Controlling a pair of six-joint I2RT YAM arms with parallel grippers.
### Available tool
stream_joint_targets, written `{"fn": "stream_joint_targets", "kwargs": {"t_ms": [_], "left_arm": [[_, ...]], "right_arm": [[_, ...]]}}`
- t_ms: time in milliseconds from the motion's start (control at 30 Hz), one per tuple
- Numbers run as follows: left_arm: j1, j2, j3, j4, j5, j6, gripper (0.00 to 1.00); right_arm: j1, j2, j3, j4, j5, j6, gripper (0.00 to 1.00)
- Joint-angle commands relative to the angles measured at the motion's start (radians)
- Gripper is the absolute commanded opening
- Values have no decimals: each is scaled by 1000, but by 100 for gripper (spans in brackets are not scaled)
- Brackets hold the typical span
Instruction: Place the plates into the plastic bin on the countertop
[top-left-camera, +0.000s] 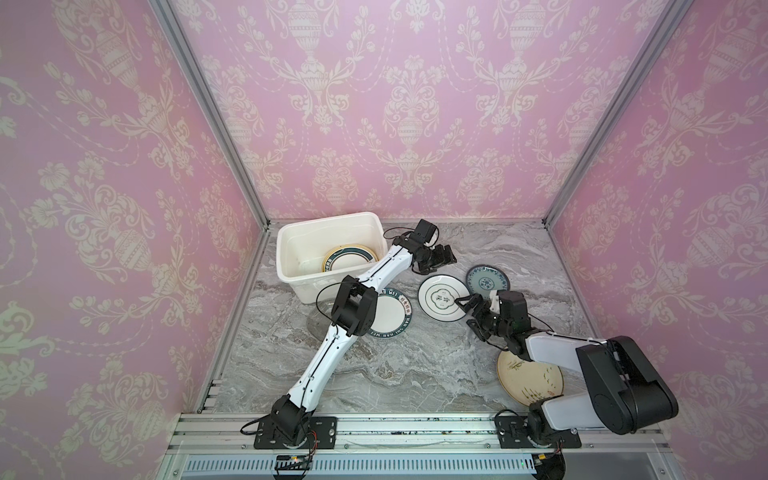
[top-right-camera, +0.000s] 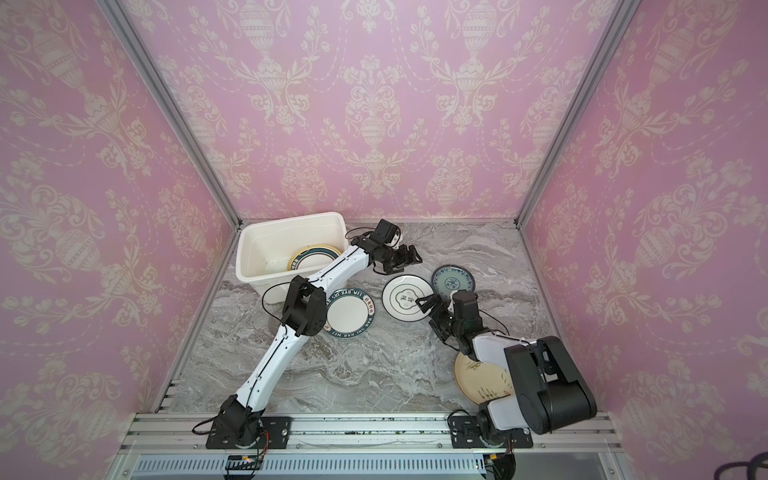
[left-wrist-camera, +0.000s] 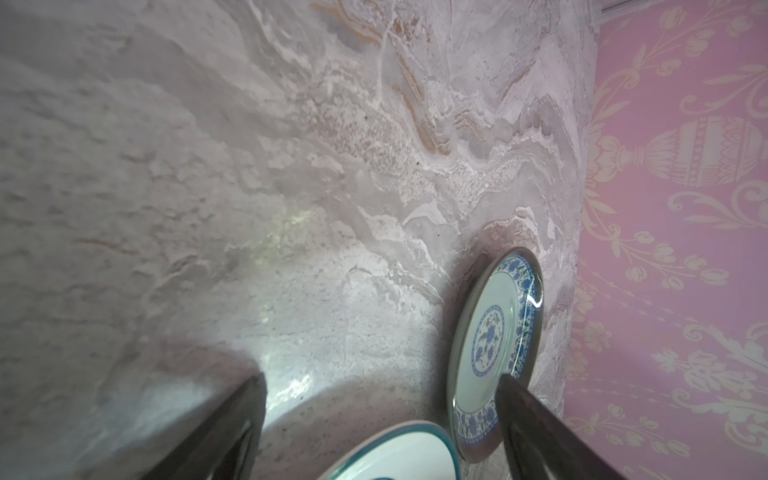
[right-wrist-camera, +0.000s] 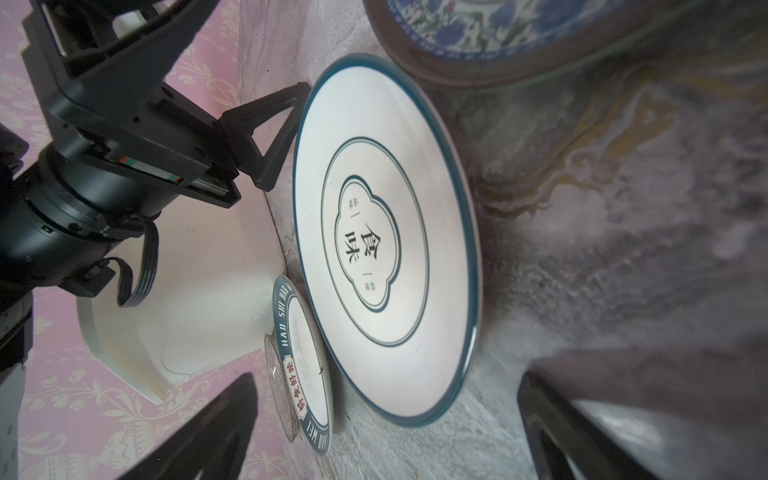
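Note:
The white plate's side shows below the robot's fingers, so the open right gripper needs to move down toward the tabletop next and put its fingers around the white plate's nearest rim (top-left-camera: 463, 314) (right-wrist-camera: 421, 419).
The white plastic bin (top-left-camera: 291, 266) (top-right-camera: 253, 266) stands at the back left of the countertop (top-left-camera: 415, 374) and holds dark-rimmed plates (top-left-camera: 347, 261). A white plate with a dark rim (top-left-camera: 436, 297) (right-wrist-camera: 386, 241) lies mid-counter, with a blue-patterned plate (top-left-camera: 487, 282) (left-wrist-camera: 490, 332) just right of it. My left gripper (top-left-camera: 434, 268) (left-wrist-camera: 382, 399) hovers open behind the white plate, holding nothing. My right gripper (top-left-camera: 467, 311) (right-wrist-camera: 384, 449) is open at that plate's right edge. A lettered plate (top-left-camera: 390, 311) lies beside the bin, and a cream plate (top-left-camera: 519, 374) sits partly under my right arm.
My left arm's elbow (top-left-camera: 353, 309) hangs over the bin's front corner and the lettered plate. A clear glass plate (right-wrist-camera: 276, 374) shows beside the lettered plate. Pink patterned walls close in the counter on three sides. A metal rail (top-left-camera: 415, 428) runs along the front.

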Motion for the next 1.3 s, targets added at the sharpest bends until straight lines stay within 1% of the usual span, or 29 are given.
{"fn": "stream_joint_targets", "kwargs": {"t_ms": [0, 133, 233, 367, 533, 667, 800, 933, 1100, 1267], "left_arm": [[-2, -9, -36, -35, 43, 25, 86], [-8, -65, -136, -3, 52, 27, 84], [-11, -105, -211, 26, 61, 13, 81], [-20, -153, -310, 84, 71, -9, 78], [-33, -194, -388, 111, 75, -21, 75], [-40, -223, -451, 132, 75, -28, 75], [-42, -253, -517, 160, 73, -43, 74], [-43, -269, -544, 168, 70, -49, 74], [-47, -273, -540, 168, 72, -52, 74], [-49, -282, -523, 170, 79, -58, 74]], "right_arm": [[-11, 70, 2, 52, -29, 18, 96], [-14, 143, -1, 163, -66, 51, 92], [-14, 185, -6, 233, -87, 71, 88], [-14, 220, -19, 302, -94, 80, 83], [-15, 250, -32, 375, -108, 77, 75], [-16, 284, -38, 447, -132, 80, 66], [-16, 333, -55, 568, -142, 107, 54], [-16, 376, -69, 666, -141, 125, 42], [-16, 391, -73, 692, -141, 126, 25], [-18, 356, -74, 614, -136, 91, 13]]}}
